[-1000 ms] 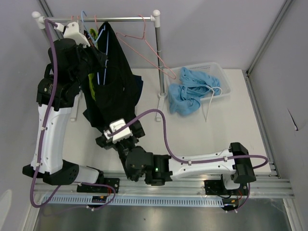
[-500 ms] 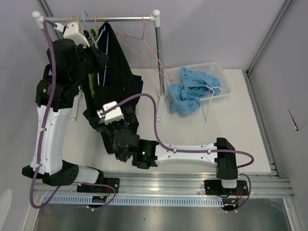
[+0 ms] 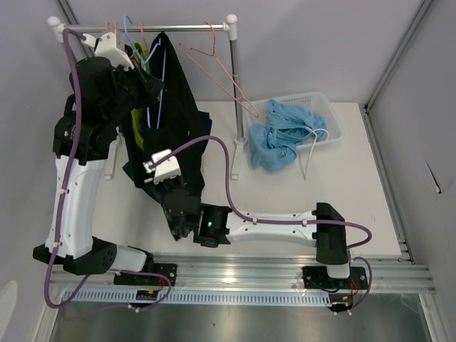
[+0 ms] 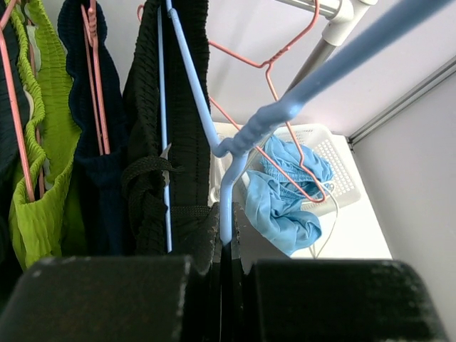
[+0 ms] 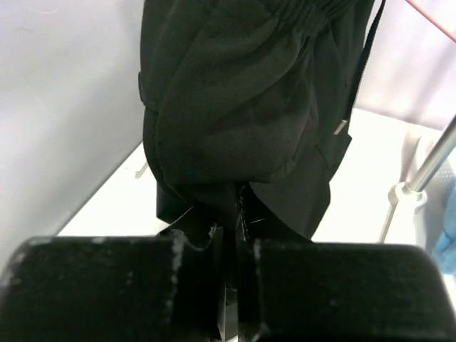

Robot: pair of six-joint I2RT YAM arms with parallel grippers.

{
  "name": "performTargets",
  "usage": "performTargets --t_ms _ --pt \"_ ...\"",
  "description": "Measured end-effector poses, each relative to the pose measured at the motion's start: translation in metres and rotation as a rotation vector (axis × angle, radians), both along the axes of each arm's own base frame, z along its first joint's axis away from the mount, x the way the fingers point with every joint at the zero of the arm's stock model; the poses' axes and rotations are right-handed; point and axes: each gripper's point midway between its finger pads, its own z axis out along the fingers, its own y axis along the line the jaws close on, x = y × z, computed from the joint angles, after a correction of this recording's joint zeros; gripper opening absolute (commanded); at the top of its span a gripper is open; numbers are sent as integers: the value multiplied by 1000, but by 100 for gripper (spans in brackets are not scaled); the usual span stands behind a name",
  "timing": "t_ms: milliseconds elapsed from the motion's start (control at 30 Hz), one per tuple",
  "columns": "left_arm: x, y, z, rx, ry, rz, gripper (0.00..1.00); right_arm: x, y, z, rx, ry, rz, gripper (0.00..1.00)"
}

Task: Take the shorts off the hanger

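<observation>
The black shorts point(image 3: 173, 107) need to go up and to the right in the top view with my right gripper, over the basket where light blue shorts lie, and then be released.
The black shorts point(image 3: 173, 107) hang on a blue hanger point(image 3: 161, 89) from the rack's rail point(image 3: 192, 28). My left gripper point(image 3: 146, 73) is shut on the blue hanger point(image 4: 226, 214) just below its neck, beside the black shorts point(image 4: 182, 107). Lime green shorts point(image 4: 43, 149) and navy shorts point(image 4: 96, 142) hang on pink hangers to the left. My right gripper point(image 3: 151, 184) is low at the black shorts' bottom hem. In the right wrist view the right gripper point(image 5: 239, 210) is shut on that hem of the black shorts point(image 5: 242, 107). Light blue shorts point(image 3: 279, 139) lie in the basket.
A white basket point(image 3: 329, 107) sits at the back right with a white hanger point(image 3: 313, 148) across it. An empty pink hanger dangles from the rail near the rack's right post point(image 3: 236, 85). Grey walls close in left, behind and right.
My right arm swung left and forward to the black shorts' hem, and its jaws went from open to shut on the cloth. The left gripper kept its hold on the hanger.
</observation>
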Motion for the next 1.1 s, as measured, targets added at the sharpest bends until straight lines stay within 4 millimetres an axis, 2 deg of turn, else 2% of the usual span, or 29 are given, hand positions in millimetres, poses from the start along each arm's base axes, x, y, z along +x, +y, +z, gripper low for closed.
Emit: performTargets --t_ms 100,167,267,433,533,667,767,833,900,1000,1067,1100 --pt "1 0 2 1 1 0 0 -5 3 -3 15 11 11 0" --pt "4 -1 4 4 4 3 0 -11 1 -13 7 22 18 0" --pt "12 -1 4 21 22 9 0 -25 -7 -36 -25 57 27 0" --pt "24 -3 9 30 16 15 0 -48 -31 -79 -78 138 9 0" --pt "23 -4 7 41 34 5 0 -48 -45 -97 -84 176 -24 0" --pt "24 -9 4 36 47 -15 0 -37 -50 -99 -73 186 -53 0" --pt "21 -12 -13 22 63 -31 0 -14 -52 -91 -72 172 -67 0" --pt "10 -13 -33 17 101 -47 0 5 -53 -78 -77 151 -77 0" --pt "-10 -12 -53 2 127 -67 0 32 -53 -52 -68 118 -101 0" --pt "-55 -8 -82 -21 176 -106 0 78 -60 4 -14 56 -149 0" --pt "-83 -6 -88 -34 183 -132 0 94 -70 32 17 21 -173 0" --pt "-97 -4 -85 -41 175 -148 0 106 -81 47 39 4 -203 0"
